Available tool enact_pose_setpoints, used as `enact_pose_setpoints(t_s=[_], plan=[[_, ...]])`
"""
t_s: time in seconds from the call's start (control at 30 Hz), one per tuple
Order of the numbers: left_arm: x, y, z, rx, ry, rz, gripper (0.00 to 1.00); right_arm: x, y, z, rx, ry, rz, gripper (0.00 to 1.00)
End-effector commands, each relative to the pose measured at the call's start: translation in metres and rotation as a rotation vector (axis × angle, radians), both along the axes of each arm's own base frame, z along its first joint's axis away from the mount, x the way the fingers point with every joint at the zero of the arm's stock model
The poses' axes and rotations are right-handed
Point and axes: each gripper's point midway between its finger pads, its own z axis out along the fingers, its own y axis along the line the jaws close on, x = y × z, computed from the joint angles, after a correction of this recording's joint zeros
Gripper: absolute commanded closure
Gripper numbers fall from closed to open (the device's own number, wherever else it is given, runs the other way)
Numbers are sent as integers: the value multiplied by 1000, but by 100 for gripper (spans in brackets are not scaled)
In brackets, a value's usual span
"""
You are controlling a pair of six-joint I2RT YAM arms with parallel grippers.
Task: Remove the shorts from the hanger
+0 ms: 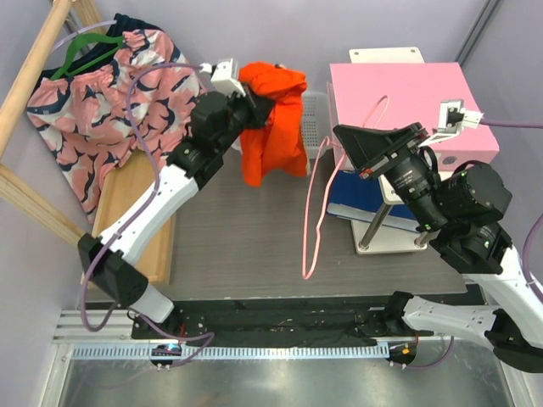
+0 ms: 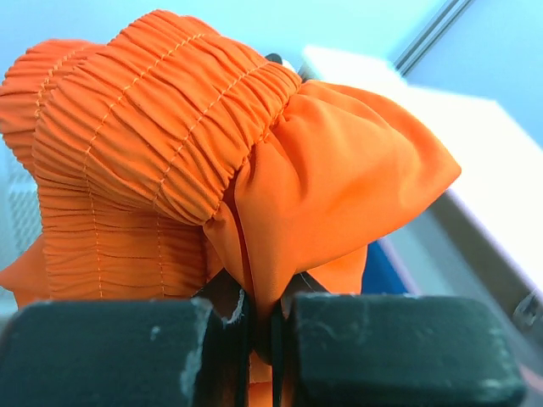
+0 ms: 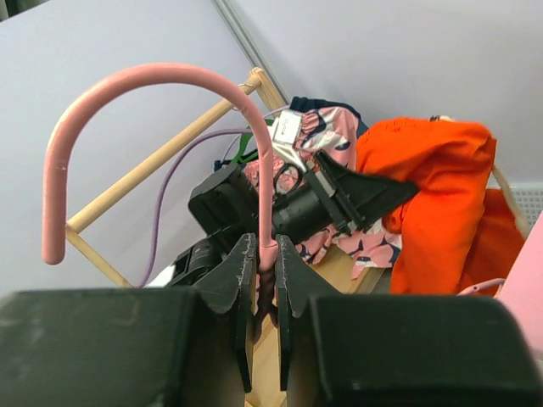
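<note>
The shorts already hang clear of the pale pink hanger point(image 1: 310, 222), so my left gripper should move outward and down into the white mesh basket point(image 1: 316, 121) and let go of the fold.
The bright orange shorts point(image 1: 273, 123) hang bunched from my left gripper point(image 1: 254, 103), which is shut on a fold of the fabric just below the gathered waistband point(image 2: 161, 110). In the left wrist view the fold sits pinched at the gripper point(image 2: 261, 315). My right gripper point(image 1: 346, 142) is shut on the neck of the pale pink hanger point(image 1: 310, 222), whose wire triangle dangles over the grey table to the right of the shorts. Seen from the right wrist, the hanger's hook point(image 3: 153, 75) curves up from the gripper point(image 3: 265, 259), with the shorts point(image 3: 433, 199) behind it.
A pink patterned garment point(image 1: 102, 93) hangs on a green hanger point(image 1: 75, 58) from a wooden rack at the back left. A white mesh basket point(image 1: 317, 119) stands behind the shorts. A pink box point(image 1: 407, 93) on a metal stand point(image 1: 373, 229) is at the right. A wooden board point(image 1: 136, 203) lies at the left.
</note>
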Motion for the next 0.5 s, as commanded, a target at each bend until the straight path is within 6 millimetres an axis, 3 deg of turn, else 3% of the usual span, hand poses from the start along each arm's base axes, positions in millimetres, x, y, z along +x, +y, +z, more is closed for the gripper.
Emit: enact_pose_setpoints(t_s=[0.0, 0.03, 0.07, 0.1, 0.13, 0.17, 0.27, 0.3, 0.37, 0.4, 0.43, 0.47], plan=[[23, -12, 81, -115, -233, -36, 100, -9, -19, 30, 93, -51, -23, 99], [26, -14, 96, -133, -264, -35, 100, -8, -19, 31, 92, -52, -24, 99], [43, -22, 81, -122, -246, -37, 100, -10, -20, 36, 98, -60, -24, 99], [52, -22, 80, -127, -252, -30, 100, -11, -20, 38, 97, -67, -22, 99], [57, -22, 93, -150, -284, -26, 100, -11, -18, 40, 93, -73, -14, 99], [76, -30, 72, -140, -257, -21, 100, -13, -20, 44, 98, -82, -14, 99], [104, -31, 72, -184, -280, -35, 100, -15, -21, 49, 90, -94, -12, 99], [127, -37, 47, -182, -258, -33, 100, -15, -23, 50, 81, -100, -17, 99], [151, -30, 42, -230, -259, -26, 100, -15, -27, 49, 72, -100, -36, 99], [178, -36, 1, -222, -199, -17, 100, -15, -29, 48, 63, -103, -43, 99], [190, -28, 11, -248, -220, -2, 100, -15, -31, 48, 58, -104, -51, 99], [205, -29, -7, -274, -176, 6, 100, -15, -34, 49, 61, -107, -62, 99]])
